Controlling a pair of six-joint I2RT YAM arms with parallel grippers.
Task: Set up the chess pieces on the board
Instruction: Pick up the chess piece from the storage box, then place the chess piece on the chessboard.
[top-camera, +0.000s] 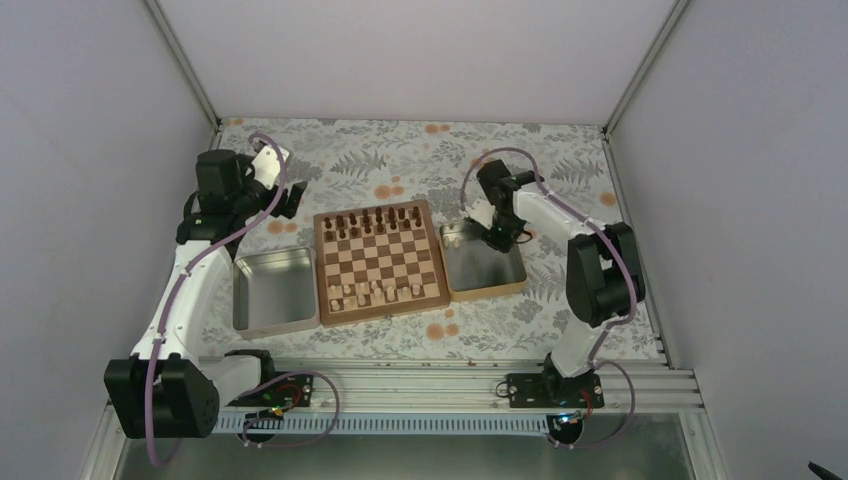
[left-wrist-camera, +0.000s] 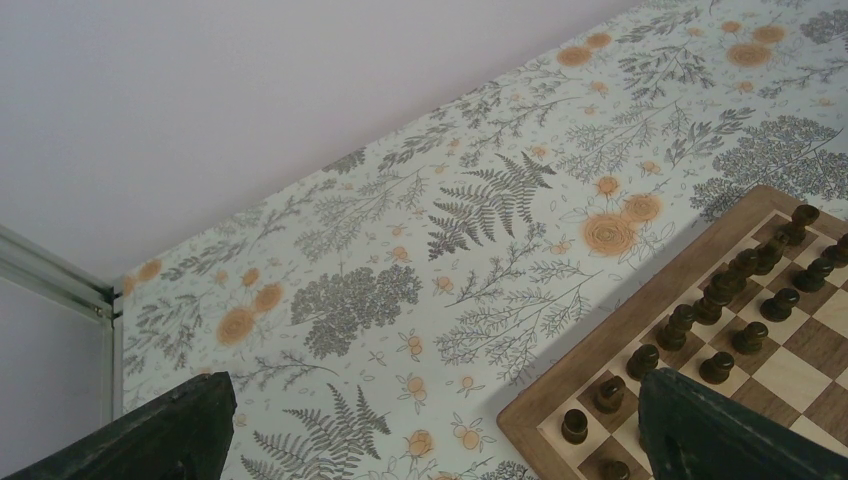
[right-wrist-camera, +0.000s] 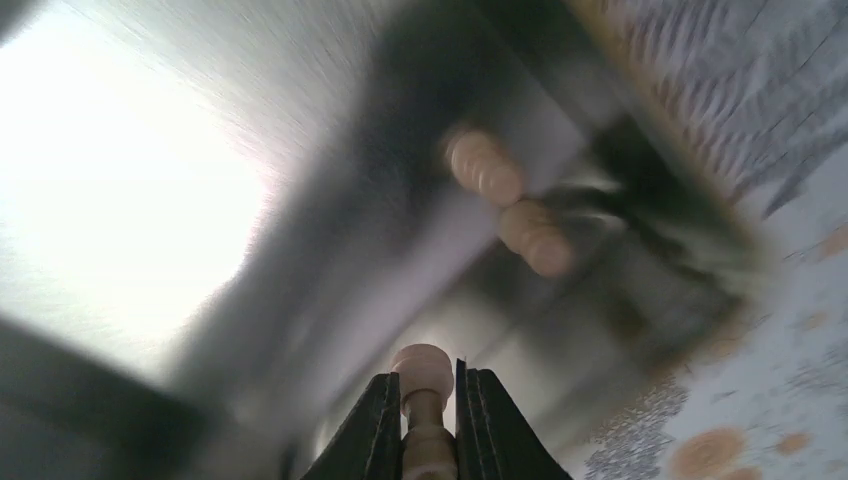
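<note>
My right gripper rises from the wooden-rimmed tray next and moves back, then down onto the board's near corner square (top-camera: 431, 291) by that tray, as the square stands empty.
The board (top-camera: 380, 262) lies in the middle of the table. Dark pieces (top-camera: 375, 222) fill its far two rows; several pale chess pieces (top-camera: 375, 293) stand along its near rows. My right gripper (top-camera: 497, 238) is inside the wooden-rimmed tray (top-camera: 484, 262), shut on a pale chess piece (right-wrist-camera: 423, 400) whose round base sticks out between the fingers. Two more pale pieces (right-wrist-camera: 505, 200) lie in that tray. My left gripper (top-camera: 290, 200) is open and empty above the cloth beyond the board's far left corner (left-wrist-camera: 640, 380).
A shiny metal tray (top-camera: 272, 290) lies left of the board. The floral cloth (top-camera: 400, 160) covers the table. White walls close in the back and both sides. An aluminium rail (top-camera: 420, 385) runs along the near edge.
</note>
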